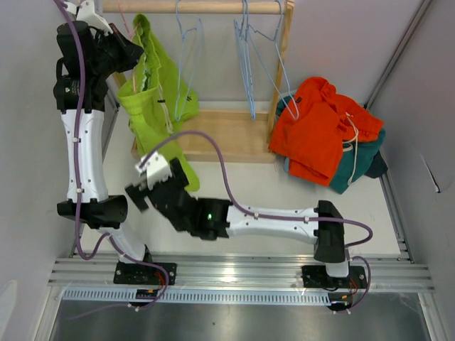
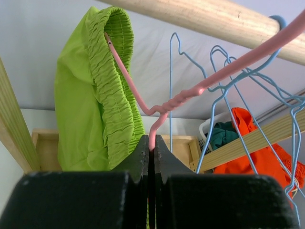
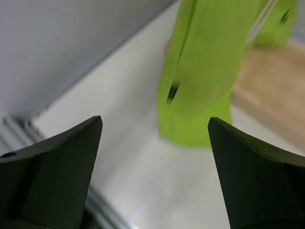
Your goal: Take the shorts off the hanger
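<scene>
I next need to move my right gripper in toward the lower hem of the shorts until the cloth sits between my open fingers, then close, since the hem hangs loose ahead of them.
Lime green shorts (image 1: 153,92) hang by their waistband on a pink hanger (image 2: 190,93) at the left end of the rail. They also show in the left wrist view (image 2: 90,105) and the right wrist view (image 3: 205,71). My left gripper (image 1: 131,46) (image 2: 149,140) is shut on the pink hanger's wire just below its twisted neck. My right gripper (image 1: 142,181) (image 3: 155,124) is open and empty, low beside the shorts' bottom hem, not touching it. Orange-red shorts (image 1: 320,128), teal shorts (image 1: 359,160) and a dark navy edge (image 1: 377,167) lie piled at the right. Light blue shorts are not in view.
A wooden rail (image 1: 213,7) carries several empty blue wire hangers (image 1: 249,64). The rack's wooden post (image 1: 281,64) and base board (image 1: 227,135) stand behind my right arm. A white basket (image 2: 207,129) holds the pile. Grey walls close in left and right.
</scene>
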`<state>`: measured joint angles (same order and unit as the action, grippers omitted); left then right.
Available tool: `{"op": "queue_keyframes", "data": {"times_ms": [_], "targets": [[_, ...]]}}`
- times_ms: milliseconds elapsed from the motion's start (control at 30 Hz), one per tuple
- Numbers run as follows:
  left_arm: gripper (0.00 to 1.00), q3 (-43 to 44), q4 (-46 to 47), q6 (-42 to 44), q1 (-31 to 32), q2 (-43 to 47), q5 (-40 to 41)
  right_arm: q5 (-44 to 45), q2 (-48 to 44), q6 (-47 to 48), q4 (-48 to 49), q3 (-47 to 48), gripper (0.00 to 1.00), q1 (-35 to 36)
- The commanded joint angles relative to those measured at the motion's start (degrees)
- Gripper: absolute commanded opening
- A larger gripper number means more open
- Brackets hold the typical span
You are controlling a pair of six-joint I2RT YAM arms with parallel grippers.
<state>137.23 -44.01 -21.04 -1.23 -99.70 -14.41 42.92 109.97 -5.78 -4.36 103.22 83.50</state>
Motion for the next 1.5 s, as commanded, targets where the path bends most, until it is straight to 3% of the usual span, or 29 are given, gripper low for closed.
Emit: {"op": "queue_keyframes", "data": {"times_ms": [0, 233, 333, 400, 500, 533, 567, 600, 667, 900, 1133, 1267, 1467], "targets": [[0.00, 0.3, 3.5, -0.7, 0.2, 4.2, -2.5, 0.1, 5.4, 7.8, 5.7, 11.9, 0.99, -5.1], [0.00, 0.5, 3.6, -1.3, 0.1, 4.6, -3.9, -4.1, 17.4, 7.5, -0.7, 31.0, 0.99, -10.0], [0.00, 1.6, 3.8, -1.6, 0.2, 4.3, -4.7, -4.9, 20.1, 5.6, -1.5, 33.0, 0.99, -10.8], [0.00, 2.8, 3.7, -1.7, 0.2, 4.0, -4.6, -4.7, 20.5, 3.4, -2.7, 32.7, 0.93, -10.9], [0.00, 3.4, 3.8, -1.6, 0.0, 3.1, -4.6, -4.5, 19.1, -0.5, -3.6, 28.5, 0.67, -10.3], [0.00, 4.0, 3.6, -1.8, 0.1, 2.9, -4.6, -4.3, 17.1, -2.2, -3.6, 26.4, 0.49, -9.9], [0.00, 3.9, 3.6, -1.8, 0.1, 2.5, -4.7, -3.8, 15.7, -2.7, -3.2, 21.0, 0.39, -8.9], [0.00, 4.2, 3.4, -1.9, 0.0, 2.3, -4.7, -3.0, 14.3, -3.0, -1.1, 17.8, 0.17, -8.1], [0.00, 4.5, 3.4, -1.8, -0.2, 2.3, -4.4, -0.7, 9.7, -2.8, 1.6, 11.2, 0.00, -6.5], [0.00, 5.3, 3.5, -1.3, -0.3, 1.3, -3.2, 4.3, -1.2, -10.3, 0.6, -8.4, 0.00, 2.4], [0.00, 7.2, 3.1, -0.8, -0.8, -1.1, -2.2, 11.7, -6.0, -19.5, -6.1, -15.7, 0.00, 10.5], [0.00, 6.2, 2.4, -0.9, -0.8, -0.8, -2.8, 12.8, -6.7, -20.7, -6.0, -17.2, 0.00, 9.7], [0.00, -0.6, 1.4, 0.3, 0.5, 4.9, -2.2, 8.1, -3.9, -10.7, 4.6, -13.4, 0.00, 1.7]]}}
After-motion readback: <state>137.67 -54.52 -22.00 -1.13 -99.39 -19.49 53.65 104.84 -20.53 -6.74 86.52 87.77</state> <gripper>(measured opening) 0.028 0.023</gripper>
